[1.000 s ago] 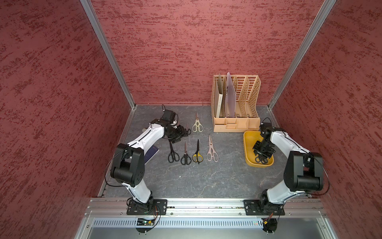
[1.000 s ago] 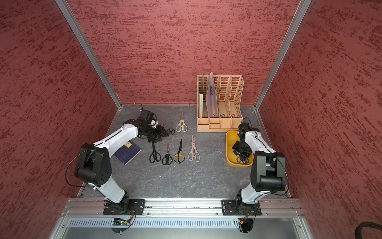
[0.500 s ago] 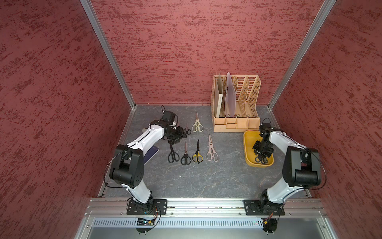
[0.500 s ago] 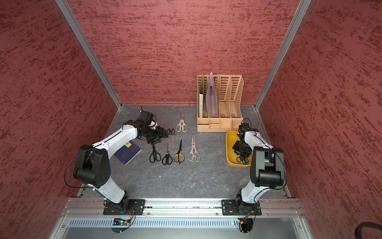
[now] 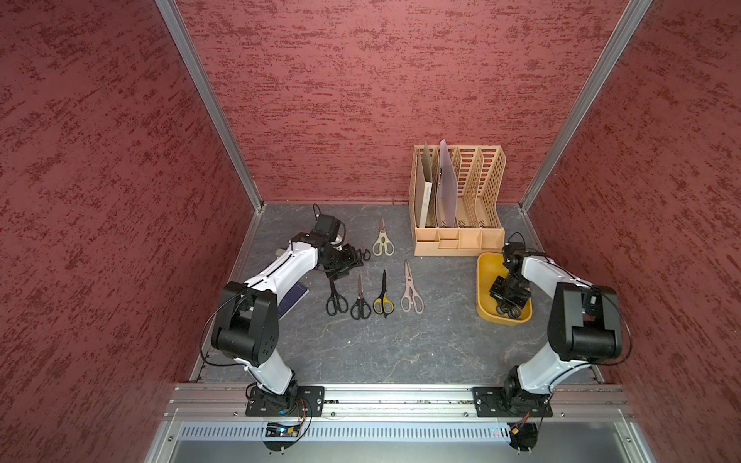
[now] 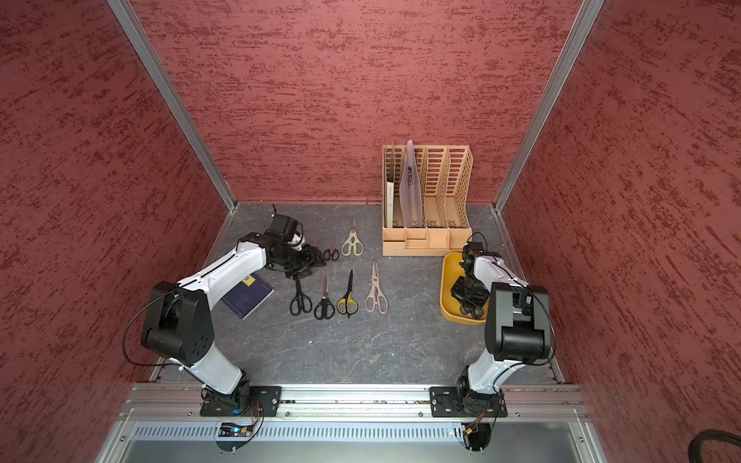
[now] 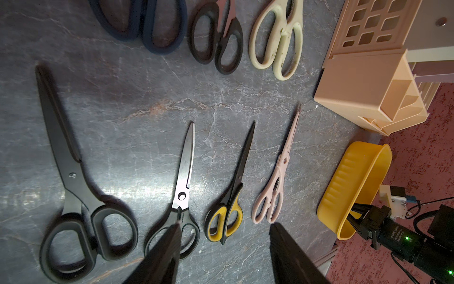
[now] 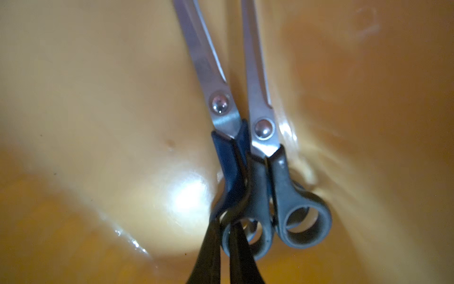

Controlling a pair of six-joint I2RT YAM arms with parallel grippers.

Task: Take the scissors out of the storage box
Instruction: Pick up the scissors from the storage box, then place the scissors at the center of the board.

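Observation:
I need to raise my right gripper over the box's side, then lower it and let go of the scissors' ring where bare tabletop lies between the beige scissors and the box.
The yellow storage box (image 5: 483,280) sits at the right, in front of the organizer. Two pairs of scissors (image 8: 260,137) lie in it side by side, one blue-handled, one grey-black. My right gripper (image 8: 227,246) reaches down into the box (image 6: 446,288) and is shut on a handle ring of these scissors (image 5: 508,311); which pair the ring belongs to is unclear. My left gripper (image 7: 224,228) hovers open and empty over the table. Below it lie several scissors: black (image 7: 73,177), steel-bladed (image 7: 184,172), yellow-black (image 7: 231,209), beige (image 7: 277,186), cream (image 7: 277,39).
A tall tan file organizer (image 5: 457,208) with folders stands at the back right, just behind the box's far end. A dark blue notebook (image 6: 246,298) lies under my left forearm. Red walls close in on three sides, a metal rail runs along the front.
My right gripper has closed onto the scissors handle inside the box. The left arm has stayed where it was, jaws unchanged.

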